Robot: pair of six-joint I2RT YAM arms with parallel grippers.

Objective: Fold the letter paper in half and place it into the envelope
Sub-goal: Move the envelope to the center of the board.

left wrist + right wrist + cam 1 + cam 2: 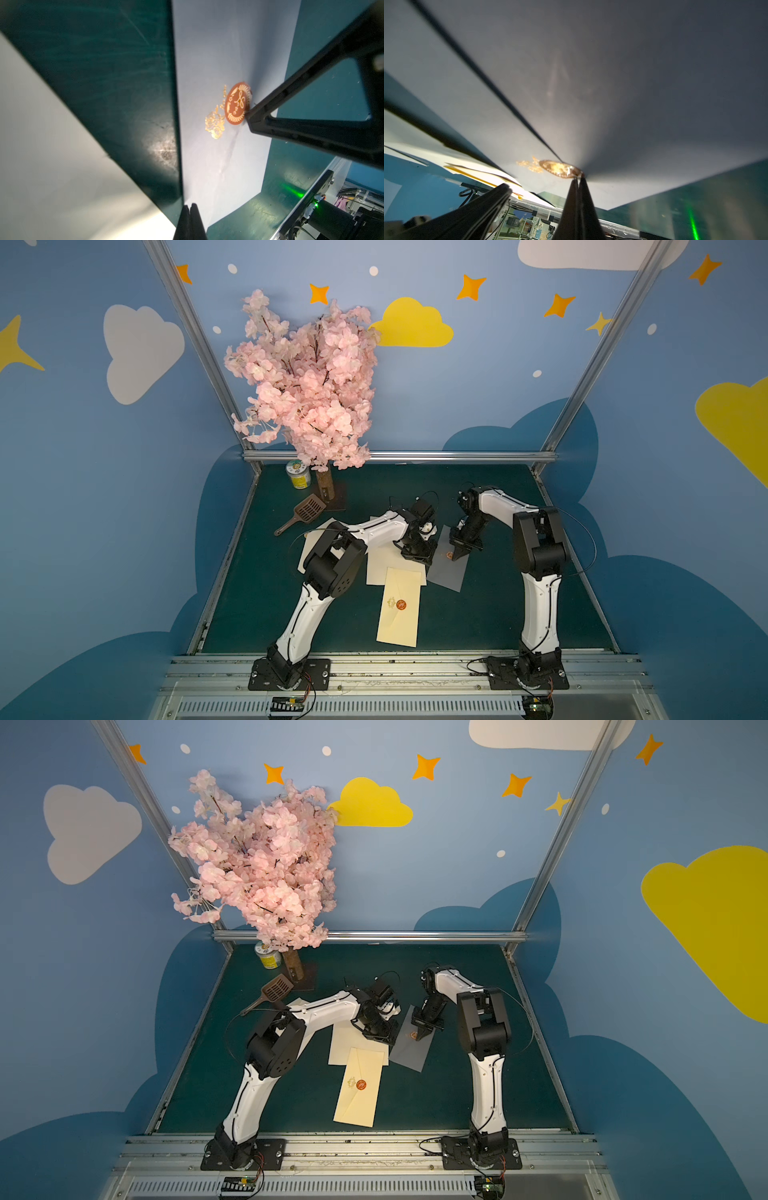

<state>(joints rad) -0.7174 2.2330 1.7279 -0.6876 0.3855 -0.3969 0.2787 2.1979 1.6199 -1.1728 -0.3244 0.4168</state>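
Observation:
The grey envelope lies close beside the letter paper [392, 570]. So the right gripper draws it outward onto open mat toward the side bar next and releases the tip of the envelope's flap.
A grey envelope [448, 572] with a red wax seal [238, 104] lies right of centre on the green mat. My right gripper [578, 178] is shut on the flap's tip beside the seal. My left gripper [190, 206] is shut, empty, just over the envelope's near left edge, which looks slightly raised. The cream letter paper [392, 570] lies flat and unfolded under the left wrist in both top views. A cream envelope [399, 614] with its own seal overlaps the paper's front edge.
Another cream sheet [312, 545] pokes out under the left arm's elbow. At the back left stand a pink blossom tree [307, 381], a small can [298, 474] and a brown scoop [306, 511]. Metal rails [399, 456] border the mat.

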